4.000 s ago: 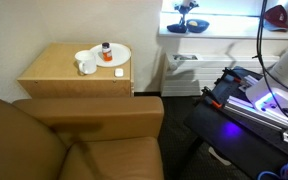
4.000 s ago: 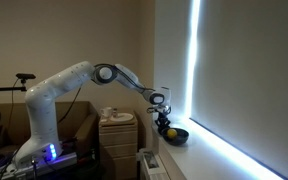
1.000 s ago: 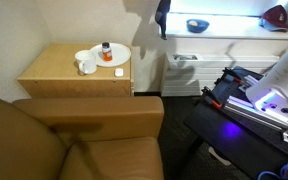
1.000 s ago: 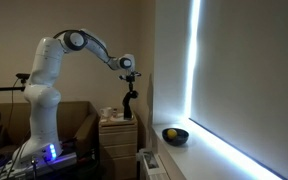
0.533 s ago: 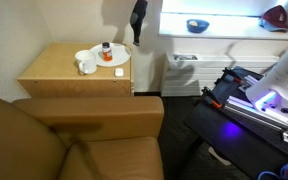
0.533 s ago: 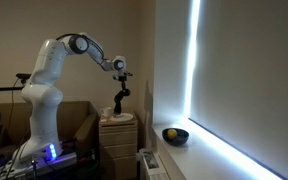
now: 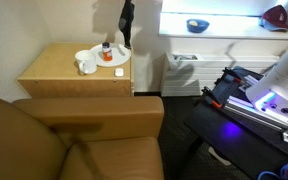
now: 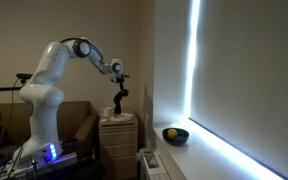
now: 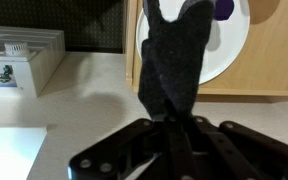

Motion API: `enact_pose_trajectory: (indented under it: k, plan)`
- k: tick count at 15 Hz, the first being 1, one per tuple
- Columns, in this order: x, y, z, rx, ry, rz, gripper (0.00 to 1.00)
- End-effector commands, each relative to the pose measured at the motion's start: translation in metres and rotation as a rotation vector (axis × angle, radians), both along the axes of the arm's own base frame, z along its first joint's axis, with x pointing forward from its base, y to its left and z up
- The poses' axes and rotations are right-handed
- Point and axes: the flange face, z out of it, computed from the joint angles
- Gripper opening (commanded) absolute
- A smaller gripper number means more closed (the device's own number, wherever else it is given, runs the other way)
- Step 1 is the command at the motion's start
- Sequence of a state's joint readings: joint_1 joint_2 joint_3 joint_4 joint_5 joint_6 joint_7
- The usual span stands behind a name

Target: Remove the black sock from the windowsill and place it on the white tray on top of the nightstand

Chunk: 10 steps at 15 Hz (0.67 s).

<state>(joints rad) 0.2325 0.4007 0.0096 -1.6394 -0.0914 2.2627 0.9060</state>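
I will turn my gripper and move it over the white tray [image 7: 121, 55] next, then lower it beside the small bottle to release, because the sock hangs past the tray's edge.
My gripper [image 9: 178, 128] is shut on the top of the black sock [image 9: 173, 62], which hangs limp from the jaws. In both exterior views the sock [image 7: 127, 22] [image 8: 119, 98] dangles in the air above the window-side edge of the nightstand [image 7: 69, 72], just over the white tray [image 7: 121, 55]. The gripper [image 8: 118, 77] holds it a short way above the tray [image 8: 118, 117]. In the wrist view the sock covers part of the round white tray [image 9: 230, 48]. The tray carries a small bottle [image 7: 106, 48].
A white cup [image 7: 86, 64] and a small white item sit by the tray. A dark bowl [image 8: 174, 134] stands on the windowsill [image 7: 219, 32]. A brown armchair [image 7: 74, 140] is in front. A white box [image 9: 19, 60] lies off to one side.
The arm has carried the hanging sock away from the windowsill and over to the nightstand, and it now hangs above the tray's edge. The bowl stays on the sill.
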Motion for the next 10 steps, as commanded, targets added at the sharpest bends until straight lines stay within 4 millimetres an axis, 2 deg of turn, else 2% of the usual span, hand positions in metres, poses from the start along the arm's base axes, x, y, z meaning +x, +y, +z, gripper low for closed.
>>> enact_pose_trajectory:
  k: [1, 2, 5, 10]
  plan:
    - [0.016, 0.004, -0.019, 0.019, -0.037, -0.089, 0.02]
    - [0.020, 0.005, -0.030, 0.048, -0.058, -0.143, 0.02]
    - [0.038, 0.012, -0.046, 0.104, -0.142, -0.271, 0.02]
    - [0.053, 0.026, -0.077, 0.025, -0.291, -0.385, 0.02]
